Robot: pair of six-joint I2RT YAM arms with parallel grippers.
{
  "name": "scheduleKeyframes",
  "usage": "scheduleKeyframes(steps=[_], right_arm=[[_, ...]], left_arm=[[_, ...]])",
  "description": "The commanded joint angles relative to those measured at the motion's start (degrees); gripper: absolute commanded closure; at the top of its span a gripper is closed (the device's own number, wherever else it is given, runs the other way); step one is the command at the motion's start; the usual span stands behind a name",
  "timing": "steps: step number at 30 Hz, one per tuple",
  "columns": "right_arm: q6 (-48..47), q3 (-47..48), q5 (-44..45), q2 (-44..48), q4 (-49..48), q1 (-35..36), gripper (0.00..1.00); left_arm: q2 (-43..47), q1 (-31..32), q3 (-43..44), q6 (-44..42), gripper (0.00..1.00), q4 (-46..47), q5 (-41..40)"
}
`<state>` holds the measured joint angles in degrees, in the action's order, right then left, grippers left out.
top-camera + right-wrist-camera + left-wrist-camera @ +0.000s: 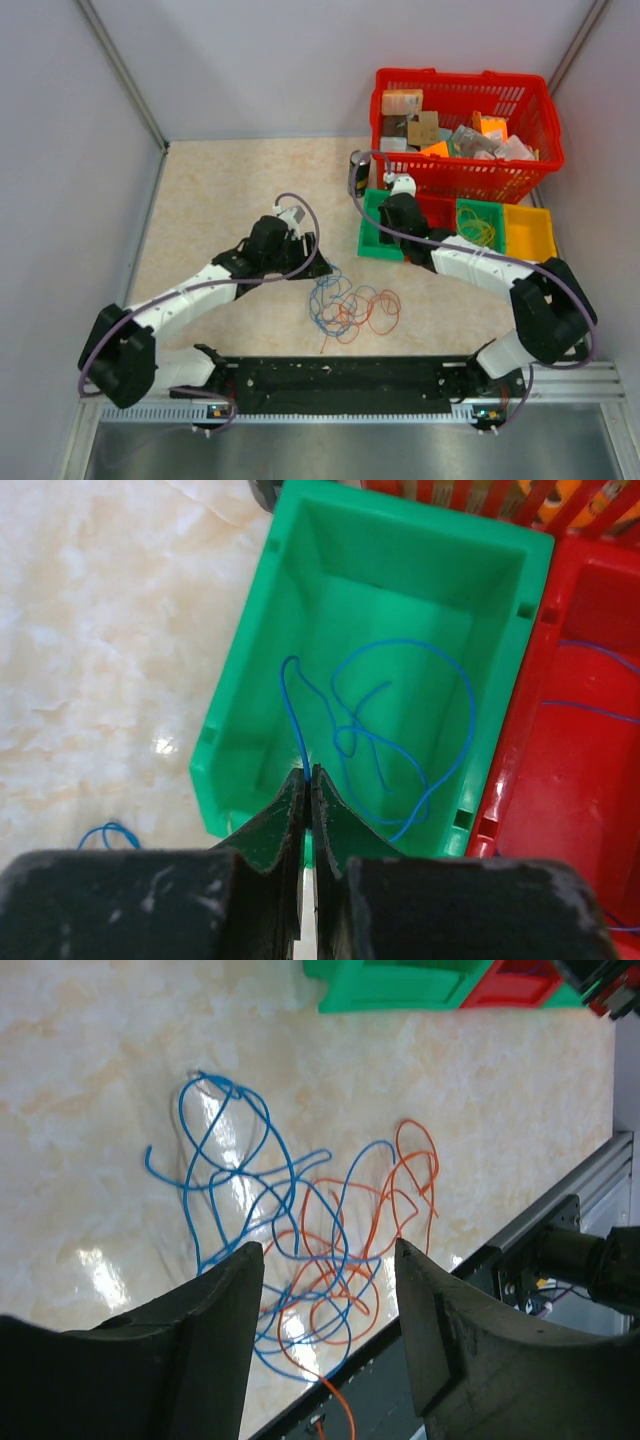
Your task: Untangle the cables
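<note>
My left gripper should go down next and move outward onto a part of the far blue cable loops, free of the orange-red cables.
A tangle of thin blue and orange-red cables (pixel 350 305) lies on the table near the front rail; in the left wrist view it shows as blue loops (pixel 235 1175) mixed with orange loops (pixel 395 1195). My left gripper (pixel 328 1250) is open and empty, above the tangle. My right gripper (pixel 308 772) is shut on a blue cable (pixel 400 720) whose loops lie inside the green bin (pixel 250 695). In the top view the right gripper (pixel 395 200) hangs over the green bin (pixel 372 240). Yellow cables (pixel 478 228) lie in another green bin.
A row of bins stands at the right: green, red (pixel 436 210), green (pixel 480 212) and yellow (pixel 528 232). A red basket (pixel 465 175) full of items stands behind them. A black rail (pixel 340 380) runs along the near edge.
</note>
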<state>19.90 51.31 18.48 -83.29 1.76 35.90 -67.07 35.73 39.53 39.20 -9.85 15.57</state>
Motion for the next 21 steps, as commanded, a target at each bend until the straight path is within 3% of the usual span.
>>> scheduleKeyframes(steps=[1,4,8,12,15,18,21], right_arm=[[2.2,1.5,-2.2,-4.6,-4.0,-1.8,1.0],[0.8,4.8,-3.6,-7.1,-1.9,-2.8,0.98],[-3.0,10.3,-3.9,-8.6,7.5,-2.8,0.57],[-3.5,9.1,-4.1,-3.0,12.6,-1.0,0.36],[-3.5,4.6,-3.5,4.0,12.9,2.9,0.27],[-1.8,1.0,-4.7,8.0,13.6,7.9,0.26],[3.0,-3.6,-14.5,9.8,10.1,10.3,0.3]], left_arm=[[-8.9,0.2,6.6,-3.3,0.4,0.4,-1.1],[-12.9,0.2,8.7,-3.9,0.41,0.2,-2.0],[-16.4,0.2,10.7,-4.2,0.46,1.1,-2.1],[-19.1,0.3,12.6,-4.8,0.52,1.2,-2.7],[-20.3,0.4,13.8,-5.3,0.69,0.6,-3.6],[-18.8,0.4,14.0,-5.6,0.9,-0.9,-4.6],[-13.7,0.4,12.5,-6.3,1.0,-2.0,-5.6]])
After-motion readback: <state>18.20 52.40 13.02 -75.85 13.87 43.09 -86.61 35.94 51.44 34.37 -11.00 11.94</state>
